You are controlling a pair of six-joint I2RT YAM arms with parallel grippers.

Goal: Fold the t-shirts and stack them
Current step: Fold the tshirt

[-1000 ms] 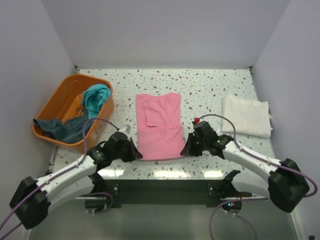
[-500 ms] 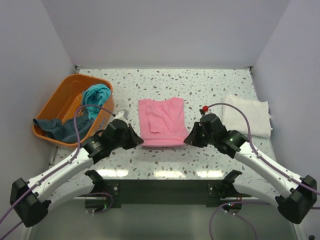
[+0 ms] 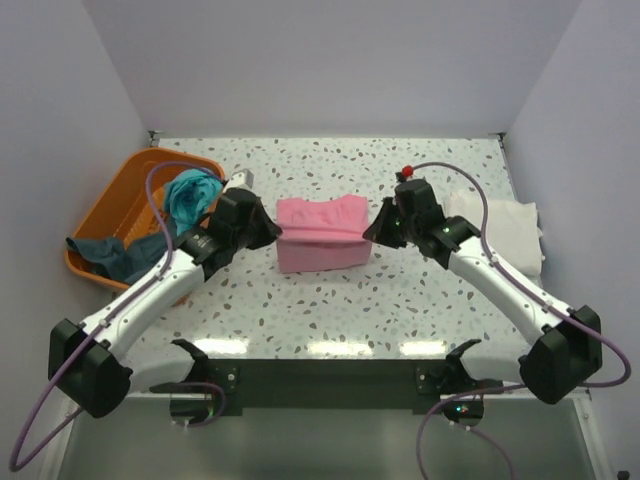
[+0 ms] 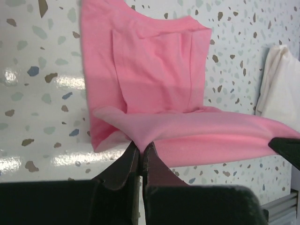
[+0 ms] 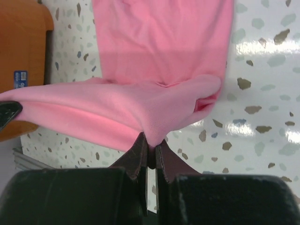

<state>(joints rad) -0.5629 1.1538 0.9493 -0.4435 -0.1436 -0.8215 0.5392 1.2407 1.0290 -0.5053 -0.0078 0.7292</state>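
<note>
The hem moves outward and down in my right gripper next. It comes free over the pink t-shirt's far corner nearest the cream-white t-shirt, since that part still lies uncovered.
The pink t-shirt (image 3: pixel 322 240) lies mid-table, its near hem lifted and carried back over the rest of it. My left gripper (image 3: pixel 272 232) is shut on the hem's left corner (image 4: pixel 138 139); my right gripper (image 3: pixel 375 228) is shut on its right corner (image 5: pixel 151 137). The raised edge stretches taut between them above the flat part (image 4: pixel 154 61). A folded cream-white t-shirt (image 3: pixel 495 230) rests at the right. A teal t-shirt (image 3: pixel 190 195) and a dark slate-blue t-shirt (image 3: pixel 120 255) hang in and over the orange basket.
The orange plastic basket (image 3: pixel 120 205) stands at the left, close beside my left arm. Grey walls close in the speckled table (image 3: pixel 400 300) on three sides. The white shirt lies just right of my right arm.
Both grippers have carried the pink shirt's near hem up and away from me, over the shirt's far half; the visible shirt has shortened to about half its length.
</note>
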